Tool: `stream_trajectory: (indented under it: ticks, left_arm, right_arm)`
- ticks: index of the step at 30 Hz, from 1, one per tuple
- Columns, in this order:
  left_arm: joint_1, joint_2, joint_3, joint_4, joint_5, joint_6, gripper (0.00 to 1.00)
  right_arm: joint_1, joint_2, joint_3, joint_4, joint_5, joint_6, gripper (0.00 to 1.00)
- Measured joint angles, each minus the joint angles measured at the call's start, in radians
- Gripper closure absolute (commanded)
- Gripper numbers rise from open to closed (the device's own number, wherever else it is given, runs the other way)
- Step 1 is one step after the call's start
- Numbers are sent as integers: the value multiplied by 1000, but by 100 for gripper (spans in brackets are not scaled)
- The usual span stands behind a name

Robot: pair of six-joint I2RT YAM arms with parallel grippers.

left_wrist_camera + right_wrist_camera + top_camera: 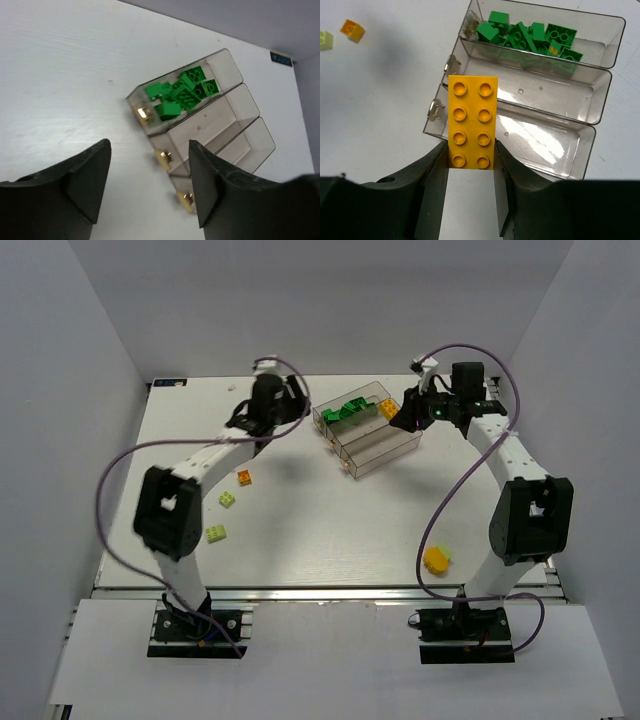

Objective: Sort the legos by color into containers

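I will carry the yellow brick down and to the left in the top view with my right gripper, over the empty middle trough, because the far trough holds the green legos.
The containers are three joined clear troughs at the table's far middle. Several dark green legos fill the far trough; the other two troughs look empty. My right gripper is shut on a yellow eight-stud brick, held above the right end of the troughs. In the top view that brick hangs by the tray's right end. My left gripper stands open with nothing between its fingers, just left of the tray, above bare table.
An orange brick and two pale yellow-green bricks lie on the left of the table. A yellow brick sits near the right arm's base. White walls enclose the table on three sides.
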Motion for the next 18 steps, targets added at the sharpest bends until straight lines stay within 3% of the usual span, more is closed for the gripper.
stream_trajectory:
  ticks: [3, 8, 14, 18]
  left_arm:
    - [66, -259, -230, 18, 8, -26, 18]
    - [81, -585, -530, 5, 3, -70, 17]
    - [69, -769, -752, -96, -19, -135, 16]
    - [69, -898, -837, -153, -52, -177, 16]
  right_arm:
    - [14, 58, 42, -21, 34, -66, 100]
    - [41, 145, 111, -52, 92, -164, 100]
    - [83, 260, 248, -95, 151, -273, 100]
    - [106, 320, 304, -98, 191, -329, 90]
